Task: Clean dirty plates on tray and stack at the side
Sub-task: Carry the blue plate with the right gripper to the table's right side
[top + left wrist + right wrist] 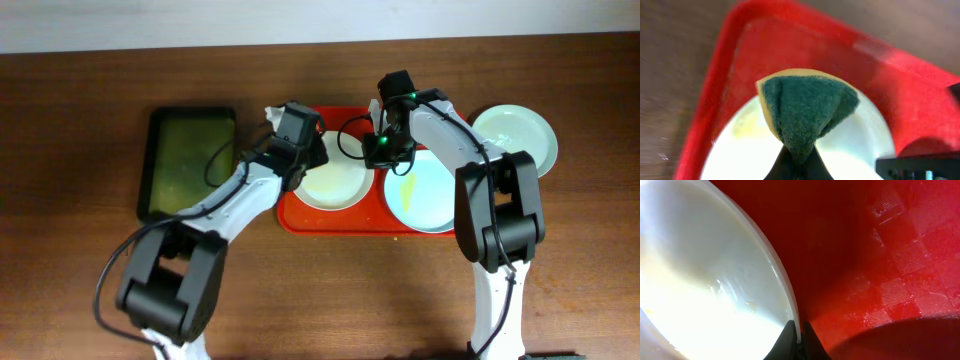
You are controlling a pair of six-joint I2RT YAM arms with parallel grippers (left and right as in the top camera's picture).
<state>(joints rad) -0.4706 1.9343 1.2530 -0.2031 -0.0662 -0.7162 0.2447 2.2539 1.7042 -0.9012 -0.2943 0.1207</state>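
Next, my right gripper lifts the white plate (335, 187) across and lowers it onto the pale green plate (518, 135) on the table, which lies to the right of the tray in the overhead view.
The red tray (292, 215) holds a white plate (335, 187) on its left and a pale blue plate (430, 195) with a yellow smear on its right. A pale green plate (515, 135) lies on the table right of the tray. My left gripper (306, 150) is shut on a green and yellow sponge (805, 112), which is held above the white plate (855, 150) near its far rim. My right gripper (385, 152) is shut on the right rim of the white plate (705, 275), with the jaws (800, 335) pinching the edge over the tray floor (890, 255).
A smaller dark green-black tray (190, 163) lies on the wooden table left of the red tray. Both arms reach in from the front and their cables hang over the tray's far part.
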